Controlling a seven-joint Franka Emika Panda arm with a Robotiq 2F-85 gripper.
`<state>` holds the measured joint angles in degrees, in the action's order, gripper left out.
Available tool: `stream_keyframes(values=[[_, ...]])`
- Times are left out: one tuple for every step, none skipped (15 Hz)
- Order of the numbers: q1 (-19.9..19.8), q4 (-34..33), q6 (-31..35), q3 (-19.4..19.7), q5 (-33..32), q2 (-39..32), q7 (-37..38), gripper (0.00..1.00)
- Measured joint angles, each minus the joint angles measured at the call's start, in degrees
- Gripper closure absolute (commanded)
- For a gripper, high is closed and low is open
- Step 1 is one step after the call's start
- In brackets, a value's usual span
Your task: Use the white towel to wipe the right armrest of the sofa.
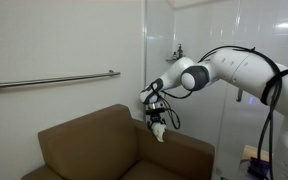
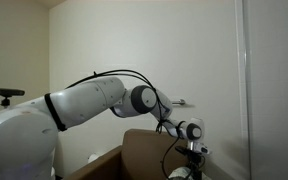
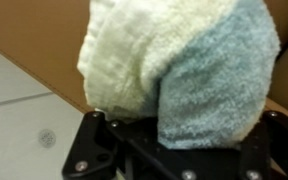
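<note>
The white towel (image 1: 159, 132) needs to be released over the armrest's front part (image 1: 192, 143). That part of the armrest lies back toward my base, so my gripper needs to move back over it.
My gripper (image 1: 157, 122) hangs over the brown sofa (image 1: 94, 145) and is shut on the white towel (image 1: 159, 132), which dangles just above the armrest (image 1: 179, 147) nearest the glass panel. In the wrist view the towel (image 3: 174, 60) fills the frame, bunched between the black jaws (image 3: 174, 150), with brown sofa fabric behind it. In an exterior view the gripper (image 2: 193, 150) shows low at the sofa back (image 2: 149, 150); the towel (image 2: 180, 173) peeks out at the bottom edge.
A metal grab rail (image 1: 49, 80) runs along the white wall behind the sofa. A glass panel (image 1: 244, 40) stands beside the sofa. White tiled floor (image 3: 24, 110) shows in the wrist view.
</note>
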<state>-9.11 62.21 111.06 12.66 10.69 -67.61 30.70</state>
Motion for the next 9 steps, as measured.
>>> stream_keyframes(values=[[0.2,1.0,0.8,0.1,0.0,0.5,0.0,0.92],[0.4,2.5,2.1,0.1,0.0,1.2,0.0,0.92],[0.6,4.4,3.8,0.1,0.0,2.2,0.0,0.92],[0.7,6.5,5.4,0.1,0.1,3.2,0.0,0.92],[0.7,8.6,6.9,0.2,0.1,4.3,0.0,0.92],[0.7,10.7,8.1,0.2,0.1,5.4,0.0,0.92],[0.7,13.1,9.2,0.4,0.2,6.6,0.1,0.92],[0.7,15.4,10.3,0.5,0.2,7.7,0.1,0.92],[0.7,17.7,11.4,0.8,0.2,8.8,0.2,0.92]])
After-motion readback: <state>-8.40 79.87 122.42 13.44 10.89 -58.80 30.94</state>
